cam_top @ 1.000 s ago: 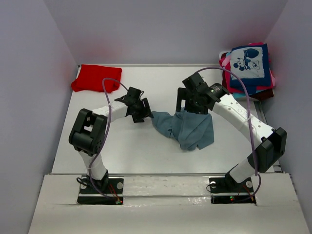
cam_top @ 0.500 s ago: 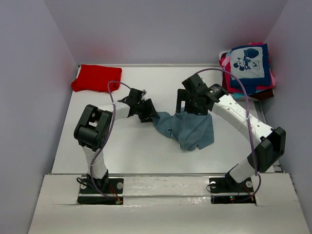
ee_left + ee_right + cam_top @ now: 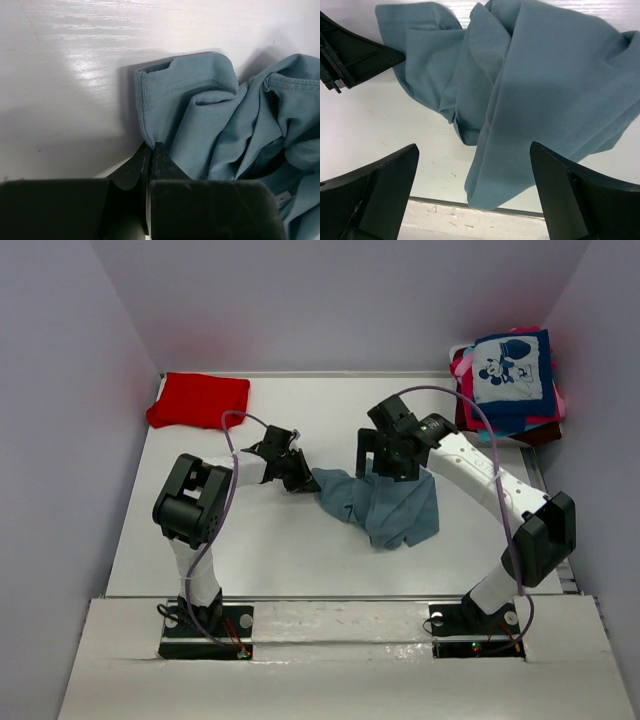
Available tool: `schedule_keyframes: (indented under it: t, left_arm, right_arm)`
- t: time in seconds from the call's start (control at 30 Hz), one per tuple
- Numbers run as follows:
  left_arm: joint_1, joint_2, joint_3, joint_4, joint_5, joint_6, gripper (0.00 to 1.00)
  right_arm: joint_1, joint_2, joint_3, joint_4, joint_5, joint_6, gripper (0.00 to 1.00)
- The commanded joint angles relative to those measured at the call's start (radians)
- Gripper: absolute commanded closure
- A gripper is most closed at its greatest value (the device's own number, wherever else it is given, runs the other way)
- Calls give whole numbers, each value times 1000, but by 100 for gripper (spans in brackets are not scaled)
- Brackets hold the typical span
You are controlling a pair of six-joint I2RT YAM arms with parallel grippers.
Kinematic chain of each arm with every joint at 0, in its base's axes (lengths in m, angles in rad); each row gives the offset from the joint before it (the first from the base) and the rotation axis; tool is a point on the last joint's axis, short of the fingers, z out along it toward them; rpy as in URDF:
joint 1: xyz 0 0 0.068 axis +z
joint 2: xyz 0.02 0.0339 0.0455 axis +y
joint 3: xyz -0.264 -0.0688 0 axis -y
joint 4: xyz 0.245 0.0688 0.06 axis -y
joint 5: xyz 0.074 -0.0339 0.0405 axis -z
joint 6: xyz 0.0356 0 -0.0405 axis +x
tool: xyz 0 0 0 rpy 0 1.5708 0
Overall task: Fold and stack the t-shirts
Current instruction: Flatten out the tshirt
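Note:
The smooth near part of the grey-blue t-shirt gets my right gripper next, moving down and back with open fingers, since my left gripper already holds the t-shirt's hem.
A crumpled grey-blue t-shirt (image 3: 385, 505) lies mid-table. My left gripper (image 3: 303, 480) is at its left corner, and in the left wrist view the gripper (image 3: 151, 146) is shut on the hem of the grey-blue t-shirt (image 3: 210, 115). My right gripper (image 3: 385, 462) hovers above the shirt's far edge. In its wrist view the right gripper (image 3: 474, 147) stands wide open over the grey-blue t-shirt (image 3: 545, 75), touching nothing, and the left gripper's finger (image 3: 355, 50) shows at upper left. A folded red t-shirt (image 3: 198, 400) lies at the far left corner.
A stack of folded t-shirts (image 3: 510, 375), the navy cartoon-mouse one on top with pink and maroon below, sits at the far right corner. Grey walls enclose the table (image 3: 250, 530) on three sides. The table's raised front ledge (image 3: 445, 220) runs below the shirt.
The left gripper slid right to the shirt's left corner and shut on the hem. The right arm shifted slightly left and stayed open.

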Motion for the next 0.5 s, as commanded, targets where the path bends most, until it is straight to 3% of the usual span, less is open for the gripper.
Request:
schedule_keyframes:
  t: [0.0,0.33,0.43,0.47]
  left_arm:
    - [2,-28,-16,3,3,19,94]
    - [2,-53,3,-10,-12,30,94]
    - [2,-59,12,-14,-12,28,94]
    - [2,-62,13,-17,-13,28,94]
  right_arm:
    - [-3,47,3,22,-83,-28,2]
    - [-3,-33,-52,-110,-58,-18,7]
    - [-3,-74,-143,-114,-46,1,19]
    - [-3,-94,-167,-114,-42,10,28]
